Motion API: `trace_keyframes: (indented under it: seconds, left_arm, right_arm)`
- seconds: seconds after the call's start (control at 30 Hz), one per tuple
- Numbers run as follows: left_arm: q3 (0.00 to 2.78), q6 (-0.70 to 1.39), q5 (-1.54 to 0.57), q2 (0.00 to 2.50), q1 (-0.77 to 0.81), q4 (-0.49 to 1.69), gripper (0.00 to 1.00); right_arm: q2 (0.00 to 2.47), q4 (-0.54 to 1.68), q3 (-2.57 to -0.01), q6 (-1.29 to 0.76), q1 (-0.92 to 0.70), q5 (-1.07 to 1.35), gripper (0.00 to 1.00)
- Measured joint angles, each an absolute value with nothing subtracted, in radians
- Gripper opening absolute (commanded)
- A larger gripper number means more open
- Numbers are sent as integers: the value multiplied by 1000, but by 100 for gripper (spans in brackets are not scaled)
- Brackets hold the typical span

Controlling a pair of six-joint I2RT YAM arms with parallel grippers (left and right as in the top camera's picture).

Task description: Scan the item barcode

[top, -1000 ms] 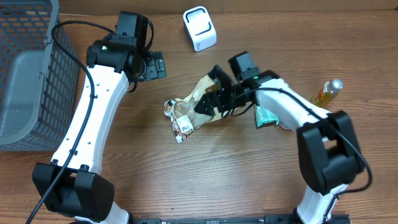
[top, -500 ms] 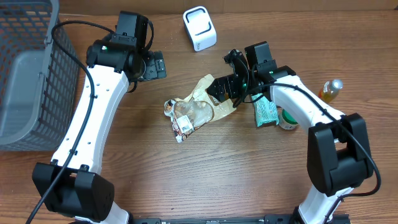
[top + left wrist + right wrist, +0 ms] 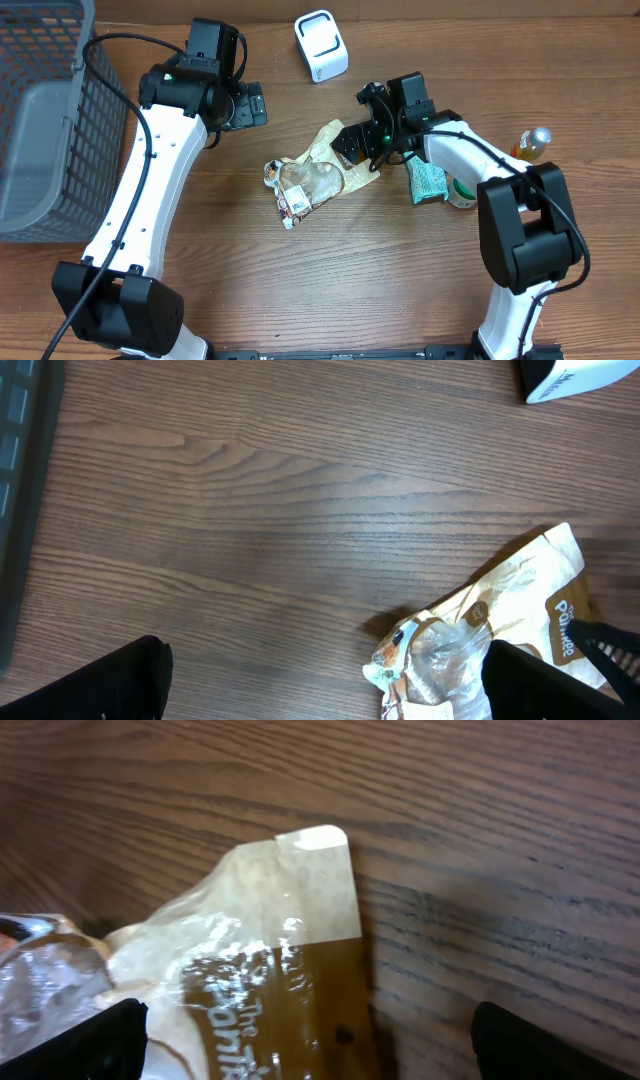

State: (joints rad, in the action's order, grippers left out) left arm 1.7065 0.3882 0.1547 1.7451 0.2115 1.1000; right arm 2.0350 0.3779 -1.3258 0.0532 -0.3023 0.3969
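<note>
My right gripper will go down next, back and left in the overhead view, to the bag's cream corner.
The item is a crinkled cream and brown snack bag (image 3: 322, 172) lying flat mid-table, with a white barcode label (image 3: 295, 205) at its lower left end. In the right wrist view the bag (image 3: 260, 940) lies under and between the fingers of my right gripper (image 3: 310, 1045), which is open and grips nothing. Overhead, that gripper (image 3: 358, 148) hovers at the bag's brown right end. My left gripper (image 3: 250, 105) is open behind the bag; its own view has the bag (image 3: 490, 630) at lower right. The white scanner (image 3: 321, 45) stands at the back.
A grey mesh basket (image 3: 40, 120) fills the far left. A green packet (image 3: 428, 182), a round tin (image 3: 462, 192) and a yellow bottle (image 3: 528, 145) lie under and beside my right arm.
My right gripper opened off the bag and drew back to the right and rear; the bag now lies flat on the table. The left arm stayed still.
</note>
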Motion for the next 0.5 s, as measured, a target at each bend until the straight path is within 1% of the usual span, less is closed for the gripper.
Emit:
trace_keyframes:
  seconds: [0.27,0.5]
  left_arm:
    - [1707,388,155,1745,212,1100,100]
    - [1707,388,155,1745,212,1100,100]
  right_arm:
    - [2072,400,-1329,57,-302,404,100]
    - [2072,529,-1349,62,-302,529,98]
